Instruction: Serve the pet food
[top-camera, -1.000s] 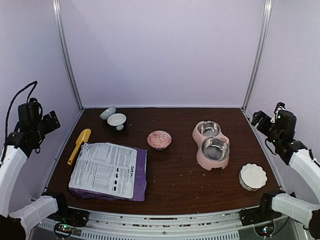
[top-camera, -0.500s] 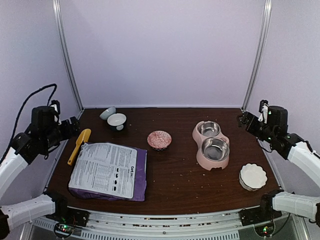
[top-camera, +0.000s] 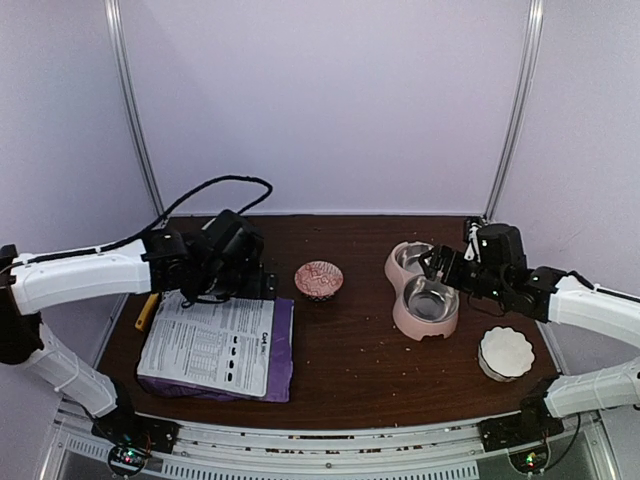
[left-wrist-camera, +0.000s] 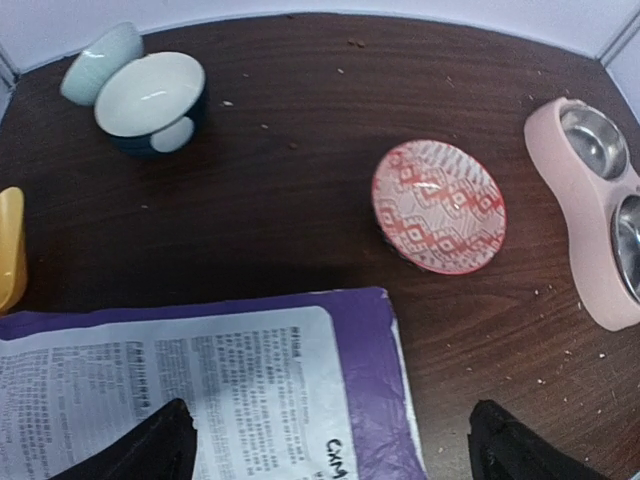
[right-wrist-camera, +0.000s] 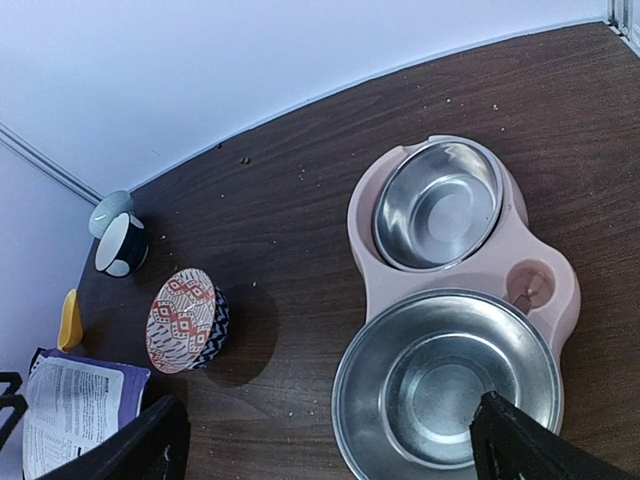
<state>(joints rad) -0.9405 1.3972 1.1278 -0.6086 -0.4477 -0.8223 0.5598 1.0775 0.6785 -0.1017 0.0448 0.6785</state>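
Both bowls show bare metal, so my left gripper should next go down and to the right in the top view, onto the purple bag's edge facing the feeder.
No heap of pet food shows in any view; only stray crumbs dot the table. A purple bag (top-camera: 220, 340) with a white printed label lies flat at the front left. My left gripper (top-camera: 262, 283) hovers open above its far right corner (left-wrist-camera: 380, 330), the fingers wide apart (left-wrist-camera: 330, 445). The pink double feeder (top-camera: 398, 268) stands right of centre, and both of its steel bowls show bare metal (right-wrist-camera: 545, 280). Over its near bowl my right gripper (top-camera: 440, 265) hangs open, holding nothing (right-wrist-camera: 335, 440).
A red patterned bowl (top-camera: 318, 278) sits mid-table between the arms. A yellow scoop (top-camera: 146, 310) lies left of the bag. A white-and-navy bowl (left-wrist-camera: 150, 95) and a pale blue cup (left-wrist-camera: 100, 50) stand at the back left. A white scalloped dish (top-camera: 505, 352) is front right.
Both arms have swung in from the table's sides: the left one over the bag's far edge, the right one over the feeder. Both grippers stayed open.
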